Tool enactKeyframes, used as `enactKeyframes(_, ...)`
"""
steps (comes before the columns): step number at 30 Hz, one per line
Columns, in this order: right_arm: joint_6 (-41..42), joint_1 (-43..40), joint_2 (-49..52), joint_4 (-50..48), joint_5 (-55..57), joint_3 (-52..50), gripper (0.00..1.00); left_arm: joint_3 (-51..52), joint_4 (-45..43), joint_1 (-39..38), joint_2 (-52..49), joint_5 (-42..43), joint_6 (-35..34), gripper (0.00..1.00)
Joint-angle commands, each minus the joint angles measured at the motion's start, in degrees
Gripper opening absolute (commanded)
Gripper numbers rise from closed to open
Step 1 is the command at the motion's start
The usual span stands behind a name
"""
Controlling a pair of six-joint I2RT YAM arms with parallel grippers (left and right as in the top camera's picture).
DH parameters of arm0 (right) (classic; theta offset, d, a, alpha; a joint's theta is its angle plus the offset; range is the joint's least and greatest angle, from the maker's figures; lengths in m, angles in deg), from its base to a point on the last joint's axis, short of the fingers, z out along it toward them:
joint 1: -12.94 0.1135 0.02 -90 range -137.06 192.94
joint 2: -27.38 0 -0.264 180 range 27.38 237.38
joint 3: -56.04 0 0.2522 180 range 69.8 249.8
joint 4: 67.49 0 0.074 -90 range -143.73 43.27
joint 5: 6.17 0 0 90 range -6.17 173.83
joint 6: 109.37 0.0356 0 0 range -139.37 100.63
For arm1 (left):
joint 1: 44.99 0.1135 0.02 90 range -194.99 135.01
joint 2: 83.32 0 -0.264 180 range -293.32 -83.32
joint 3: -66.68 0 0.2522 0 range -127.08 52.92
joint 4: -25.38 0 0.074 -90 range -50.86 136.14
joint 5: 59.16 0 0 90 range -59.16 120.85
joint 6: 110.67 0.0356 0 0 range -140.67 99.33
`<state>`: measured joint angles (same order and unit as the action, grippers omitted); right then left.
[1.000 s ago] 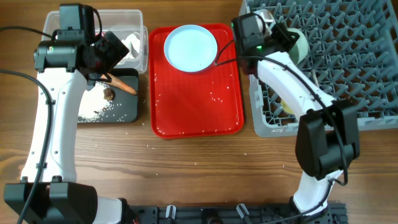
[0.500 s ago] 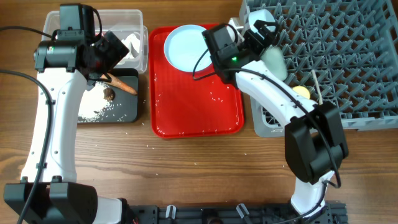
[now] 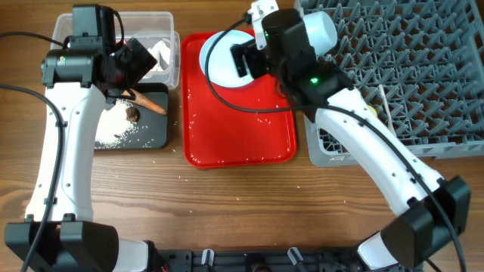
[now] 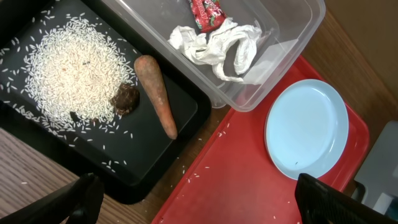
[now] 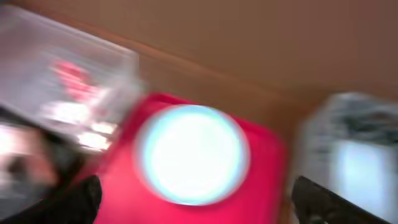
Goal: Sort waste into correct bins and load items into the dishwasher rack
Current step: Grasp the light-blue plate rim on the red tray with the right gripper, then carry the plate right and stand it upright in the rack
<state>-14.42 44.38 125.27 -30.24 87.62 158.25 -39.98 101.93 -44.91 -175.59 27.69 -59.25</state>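
The right gripper lowers its open fingers astride the plate's rim on the rack side below next, where bare red tray leaves room.
The pale blue plate [image 3: 221, 66] [image 4: 308, 127] [image 5: 189, 152] lies at the far end of the red serving tray [image 3: 242, 136]. My right gripper [image 3: 240, 59] [image 5: 196, 205] hovers over it, open and holding nothing; its wrist view is motion-blurred. My left gripper [image 3: 136, 64] [image 4: 199, 205] hangs open and empty above the bins. The black tray [image 4: 186, 118] holds rice [image 4: 68, 68], a brown lump [image 4: 124, 98] and a carrot [image 4: 157, 93]. The clear tub [image 4: 298, 25] holds tissue [image 4: 217, 43] and a red packet [image 4: 205, 12]. A pale blue bowl [image 3: 321, 30] stands in the grey rack [image 3: 423, 68].
A white spoon [image 3: 386, 102] lies in the rack near its front left part, beside my right arm. Stray rice grains dot the red tray and the wooden table [image 3: 227, 204] in front of it. The rack's left wall [image 3: 311, 143] stands close to the red tray.
My right gripper has opened and swung left from the rack to above the plate on the red tray. The left arm has not moved.
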Motion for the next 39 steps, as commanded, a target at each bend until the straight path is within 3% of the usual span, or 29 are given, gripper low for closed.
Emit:
enactKeyframes(1, 21.2, -0.4, 4.3, -0.4, -3.4, 0.4, 0.62, -0.1, -0.1, 0.1, -0.1, -0.4, 0.9, 1.00)
enactKeyframes(4, 30.9, -1.2, 11.1, -1.4, 3.2, 0.4, 0.68, -0.1, -0.1, 0.1, -0.1, -0.4, 0.9, 1.00)
enactKeyframes(11, 35.5, -2.6, 22.9, -3.6, 1.5, 0.4, 0.65, -0.1, -0.1, 0.1, -0.1, -0.4, 0.9, 1.00)
enactKeyframes(14, 36.8, -3.3, 25.6, -4.0, 1.5, 0.4, 0.54, -0.1, -0.1, 0.1, -0.1, -0.4, 0.9, 1.00)
enactKeyframes(22, 39.4, -3.8, 31.1, -7.4, 1.5, 0.4, 0.43, -0.1, -0.1, 0.1, -0.1, -0.4, 0.9, 1.00)
enactKeyframes(24, 40.5, -3.8, 32.2, -8.0, 1.5, 0.4, 0.37, -0.1, -0.1, 0.1, -0.1, -0.4, 0.9, 1.00)
enactKeyframes(26, 40.5, -3.9, 32.5, -7.6, 0.4, 0.4, 0.29, -0.1, -0.1, 0.1, -0.1, -0.4, 0.9, 1.00)
enactKeyframes(28, 40.4, -4.0, 32.2, -6.5, -2.4, 0.4, 0.14, -0.1, -0.1, 0.1, -0.1, -0.4, 0.9, 1.00)
enactKeyframes(30, 40.1, -4.2, 31.4, -4.8, -4.6, 0.4, 0.04, -0.1, -0.1, 0.1, -0.1, -0.4, 0.9, 1.00)
enactKeyframes(33, 39.8, -5.2, 27.8, 0.7, -6.7, 0.4, 0.04, -0.1, -0.1, 0.1, -0.1, -0.4, 0.9, 1.00)
enactKeyframes(39, 23.8, -8.7, 14.9, 8.8, -6.0, 0.4, 0.04, -0.1, -0.1, 0.1, -0.1, -0.4, 0.9, 1.00)
